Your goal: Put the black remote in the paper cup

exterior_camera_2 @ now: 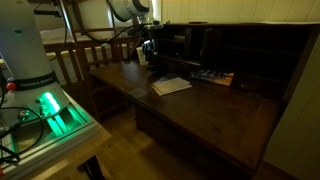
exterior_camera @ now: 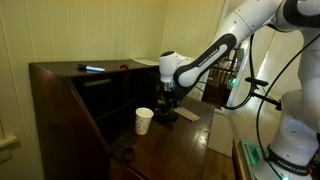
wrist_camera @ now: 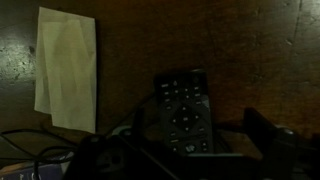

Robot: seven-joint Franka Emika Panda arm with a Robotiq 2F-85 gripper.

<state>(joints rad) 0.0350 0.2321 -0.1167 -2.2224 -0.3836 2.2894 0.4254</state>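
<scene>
My gripper moves down over the remote's near end [wrist_camera: 190, 141] next and closes on its sides, since the black remote [wrist_camera: 183, 110] lies flat below, between the open fingers.
The black remote [wrist_camera: 183, 110] lies flat on the dark wooden desk with its buttons up, low in the middle of the wrist view. My gripper [wrist_camera: 180, 150] is open just above it, one dark finger on each side of the remote's near end, not closed on it. In an exterior view the gripper [exterior_camera: 167, 103] hangs low over the desk, just beside the white paper cup [exterior_camera: 144, 120]. The cup stands upright on the desk. In the exterior view from the other side the gripper [exterior_camera_2: 152, 60] is at the far end of the desk. The cup is out of the wrist view.
A white sheet of paper [wrist_camera: 66, 65] lies on the desk near the remote; it also shows in an exterior view [exterior_camera_2: 171, 86]. A dark bar with a pale blue streak [exterior_camera: 92, 69] lies on the desk's top shelf. A flat tan piece [exterior_camera_2: 215, 77] lies further along. A wooden chair [exterior_camera_2: 95, 55] stands behind.
</scene>
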